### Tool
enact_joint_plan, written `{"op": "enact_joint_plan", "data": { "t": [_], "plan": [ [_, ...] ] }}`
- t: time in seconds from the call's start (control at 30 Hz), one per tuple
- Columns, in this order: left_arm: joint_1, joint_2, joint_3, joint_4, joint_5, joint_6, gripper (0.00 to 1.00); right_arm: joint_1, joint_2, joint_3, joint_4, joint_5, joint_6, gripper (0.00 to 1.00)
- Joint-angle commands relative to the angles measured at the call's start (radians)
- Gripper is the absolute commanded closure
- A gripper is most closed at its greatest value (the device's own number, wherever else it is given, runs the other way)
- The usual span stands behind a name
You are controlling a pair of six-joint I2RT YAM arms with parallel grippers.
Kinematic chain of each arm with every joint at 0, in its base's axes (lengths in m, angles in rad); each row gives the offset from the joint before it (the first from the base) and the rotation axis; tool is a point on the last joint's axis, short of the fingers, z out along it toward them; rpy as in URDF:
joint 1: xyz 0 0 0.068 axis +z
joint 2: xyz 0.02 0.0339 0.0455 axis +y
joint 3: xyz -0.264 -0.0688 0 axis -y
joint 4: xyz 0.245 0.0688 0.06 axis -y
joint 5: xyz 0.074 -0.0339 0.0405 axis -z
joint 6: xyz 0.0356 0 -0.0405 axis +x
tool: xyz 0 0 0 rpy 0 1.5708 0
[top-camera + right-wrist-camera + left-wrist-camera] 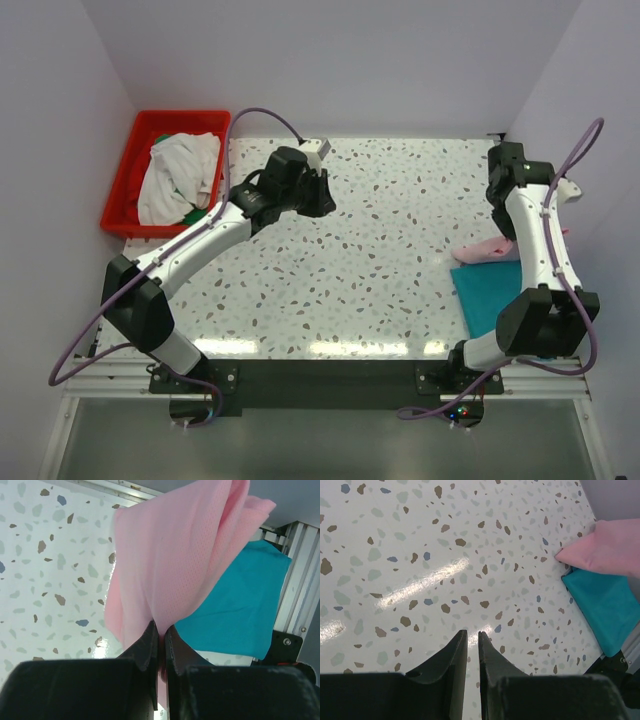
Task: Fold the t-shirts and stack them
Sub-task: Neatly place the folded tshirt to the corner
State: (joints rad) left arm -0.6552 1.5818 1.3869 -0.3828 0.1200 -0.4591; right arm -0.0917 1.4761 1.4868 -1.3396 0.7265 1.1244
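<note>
The folded teal t-shirt lies flat just back of the hanging pink one. So I will pull my right gripper back over its far part (488, 277) (206, 622) and let go.
My right gripper (161, 627) is shut on the light pink t-shirt (170, 555) and holds it bunched and hanging above the table's right side. In the top view the pink t-shirt (488, 248) shows beside my right arm, just beyond the folded teal t-shirt (490, 295), which lies flat at the near right edge. Both also show in the left wrist view, pink (610, 547) and teal (605, 605). My left gripper (325, 195) hovers over the middle of the table, jaws slightly apart and empty (472, 632). The off-white t-shirt (175, 175) and a bit of the green one (200, 213) lie crumpled in the crate.
A red plastic crate (125, 180) stands at the back left corner of the speckled table (380, 270). White walls close in the left, back and right sides. A metal rail (300, 580) runs along the table's right edge.
</note>
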Motion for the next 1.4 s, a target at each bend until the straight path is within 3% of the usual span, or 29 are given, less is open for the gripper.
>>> {"op": "enact_joint_plan", "data": {
  "t": [0.0,0.57,0.87,0.9,0.97,1.0,1.03,1.23,1.37],
  "plan": [
    [0.000,-0.026,0.008,0.024,0.024,0.028,0.80,-0.006,-0.002,0.061,-0.173,0.068,-0.012,1.00],
    [0.000,-0.013,-0.011,0.035,0.036,0.023,0.81,-0.008,-0.140,0.066,-0.216,0.068,-0.054,1.00],
    [-0.001,-0.019,-0.034,0.045,0.047,0.020,0.81,-0.008,-0.224,-0.055,-0.246,0.048,-0.032,1.00],
    [-0.001,-0.019,-0.037,0.048,0.050,0.019,0.81,-0.006,-0.237,-0.077,-0.248,0.036,-0.028,0.93],
    [-0.003,-0.017,-0.045,0.059,0.069,0.014,0.81,-0.008,-0.287,-0.124,-0.247,-0.008,-0.038,0.57],
    [-0.003,-0.016,-0.051,0.062,0.076,0.011,0.81,-0.008,-0.304,-0.175,-0.247,-0.028,-0.047,0.07],
    [-0.006,-0.011,-0.052,0.065,0.090,0.008,0.81,-0.008,-0.321,-0.197,-0.248,-0.039,-0.067,0.01],
    [-0.020,0.001,-0.065,0.082,0.122,-0.010,0.81,-0.008,-0.476,-0.218,-0.228,-0.067,-0.133,0.01],
    [-0.021,-0.012,-0.086,0.084,0.112,-0.010,0.81,-0.008,-0.548,-0.269,-0.043,-0.201,-0.277,0.01]
  ]
}}
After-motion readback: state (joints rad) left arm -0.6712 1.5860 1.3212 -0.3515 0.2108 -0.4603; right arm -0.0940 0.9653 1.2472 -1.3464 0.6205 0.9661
